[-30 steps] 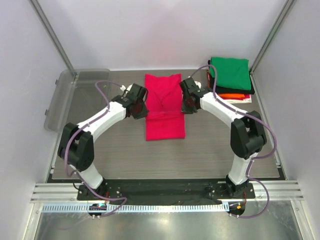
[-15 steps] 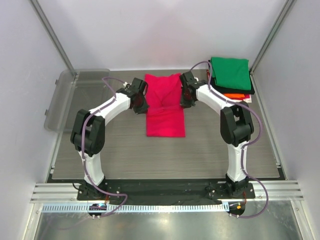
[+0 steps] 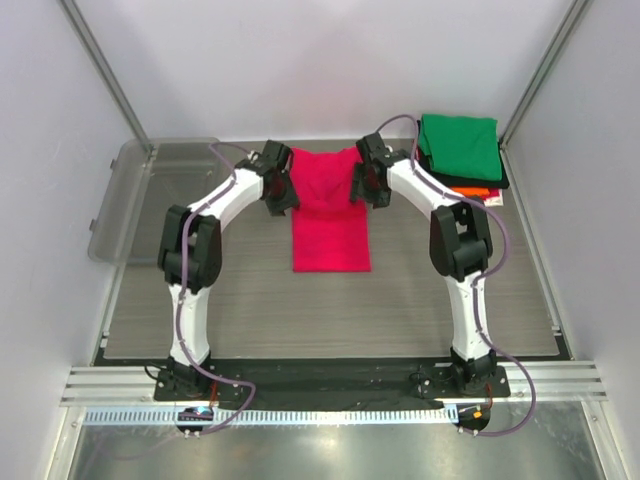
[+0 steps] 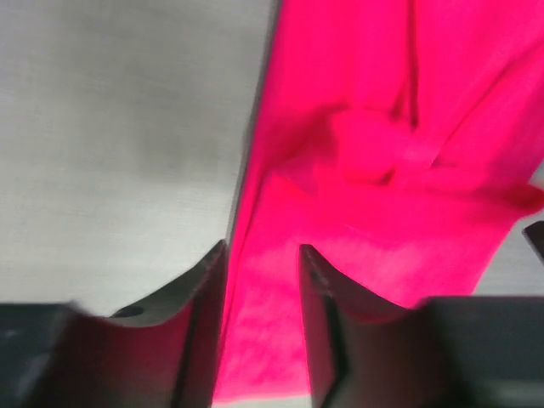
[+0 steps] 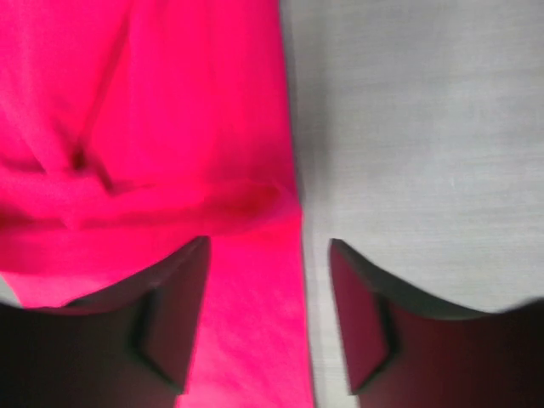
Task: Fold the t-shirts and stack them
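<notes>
My right gripper moves back and down onto the t-shirt's near corner on the stack's side [image 3: 368, 268] next and closes. The crimson-pink t-shirt's near end lies flat and free.
The crimson-pink t-shirt [image 3: 330, 225] lies as a long narrow strip in the middle of the table, with a bunched cross-fold across its middle. My left gripper [image 3: 283, 195] sits over its left edge and is open. In the left wrist view the cloth [image 4: 382, 127] lies flat under the left gripper's [image 4: 262, 255] parted jaws. My right gripper [image 3: 362, 188] is open over the right edge. In the right wrist view the shirt's [image 5: 170, 102] border runs between the right gripper's [image 5: 269, 246] jaws. A folded stack stands at the back right, with a green tee [image 3: 460, 148] on top of black [image 3: 500, 180], orange [image 3: 468, 191] and white [image 3: 490, 200] ones.
A clear plastic tub [image 3: 150, 190] lies at the back left, partly off the table's edge. Grey walls and metal frame posts close in the back and both sides. Both arm bases stand at the near edge.
Both grippers moved away from the bases toward the shirt's far end, then went from shut to open, letting the cloth go. The shirt now lies flatter.
</notes>
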